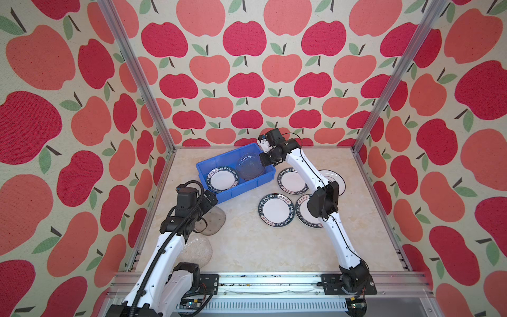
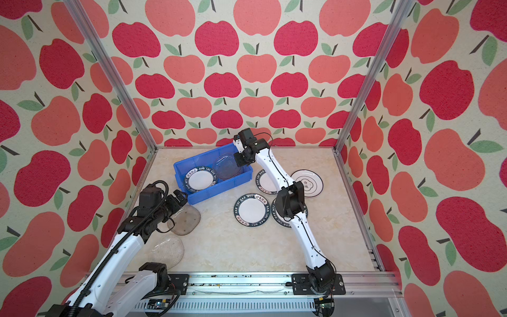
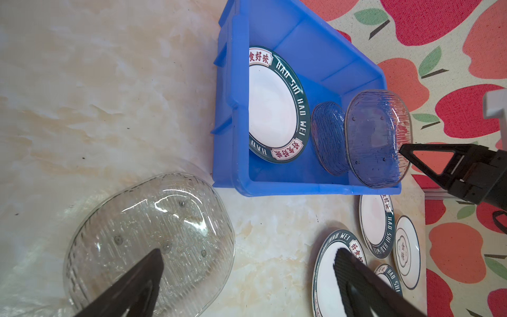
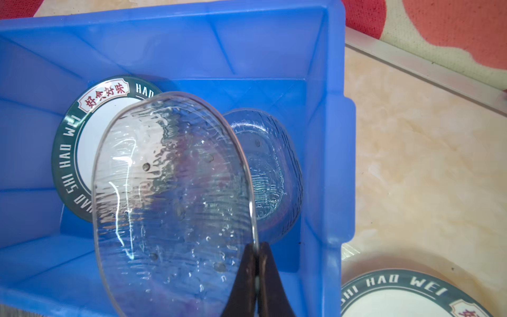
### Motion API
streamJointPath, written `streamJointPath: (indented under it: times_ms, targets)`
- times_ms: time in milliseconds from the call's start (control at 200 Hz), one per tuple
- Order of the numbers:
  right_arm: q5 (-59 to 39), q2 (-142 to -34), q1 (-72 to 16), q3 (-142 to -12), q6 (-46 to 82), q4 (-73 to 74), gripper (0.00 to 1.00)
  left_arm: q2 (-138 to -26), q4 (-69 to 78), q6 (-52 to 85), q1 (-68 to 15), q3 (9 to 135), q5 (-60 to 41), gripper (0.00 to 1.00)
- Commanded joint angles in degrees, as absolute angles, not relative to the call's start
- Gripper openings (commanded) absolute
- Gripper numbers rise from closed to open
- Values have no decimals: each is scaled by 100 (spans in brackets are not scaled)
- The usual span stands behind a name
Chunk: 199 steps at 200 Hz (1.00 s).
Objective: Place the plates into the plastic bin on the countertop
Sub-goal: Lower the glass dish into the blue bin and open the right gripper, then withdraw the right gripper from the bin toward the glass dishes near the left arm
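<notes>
The held plate should go down with my right gripper into the blue plastic bin [image 1: 241, 192] next. My right gripper should release it onto the glass plate inside, since that plate is below the gripper.
The blue plastic bin [image 1: 241, 192] stands at the back of the countertop [image 1: 247, 247]. Inside it lie a green-rimmed plate [image 1: 222, 179] and a glass plate [image 4: 269, 170]. My right gripper [image 4: 257, 247] is shut on the rim of another glass plate [image 4: 170, 205], held tilted over the bin's right half. My left gripper [image 3: 248, 255] hangs open near the bin's front left corner, above a glass plate [image 3: 148, 241] on the countertop. A further glass plate [image 1: 197, 251] lies beside the left arm. Three green-rimmed plates [image 1: 275, 210] [image 1: 292, 181] [image 1: 304, 214] and a black-ringed plate [image 1: 333, 178] lie right of the bin.
Apple-patterned walls [image 1: 247, 82] close in the back and both sides, with the bin near the back wall. An aluminium rail [image 1: 274, 280] runs along the front edge and carries both arm bases. My right arm [image 1: 323, 200] passes over the plates on the right.
</notes>
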<state>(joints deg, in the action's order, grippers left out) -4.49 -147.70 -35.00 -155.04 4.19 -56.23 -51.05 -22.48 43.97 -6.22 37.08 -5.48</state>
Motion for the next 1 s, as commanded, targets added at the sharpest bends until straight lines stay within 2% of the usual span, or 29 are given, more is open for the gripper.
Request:
streamJointPath:
  times_ms: [0, 165, 540, 575, 650, 745, 785, 841, 861, 991]
  targets:
    - [-220, -15004, -3421, -15571, 7, -5547, 0, -5225, -2001, 4376, -597, 3876, -617, 99]
    - [-487, -15057, -3344, -15431, 259, -4966, 0, -5441, -2001, 4355, -594, 3970, -606, 99]
    - [-465, -15329, -3300, -15554, 34, -4824, 0, -5846, -1952, 4272, -518, 4155, -683, 99]
    - [-394, -15338, -3309, -15553, -16, -4782, 9, -5883, -1965, 4274, -518, 4172, -685, 99]
    - [-247, -15351, -3369, -15556, -214, -4699, 21, -5920, -1975, 4276, -510, 4192, -685, 99]
    - [-24, -15362, -3448, -15556, -419, -4576, 60, -5921, -1992, 4272, -501, 4206, -668, 99]
    - [175, -15373, -3497, -15567, -524, -4508, 69, -5920, -2020, 4273, -498, 4225, -653, 99]
    - [445, -15374, -3561, -15560, -653, -4450, 74, -5905, -2026, 4257, -492, 4236, -659, 99]
    - [513, -15369, -3572, -15559, -676, -4435, 79, -5902, -2022, 4250, -491, 4236, -665, 99]
    - [533, -15212, -3547, -15529, -594, -4363, 79, -5880, -1936, 4181, -500, 4228, -729, 99]
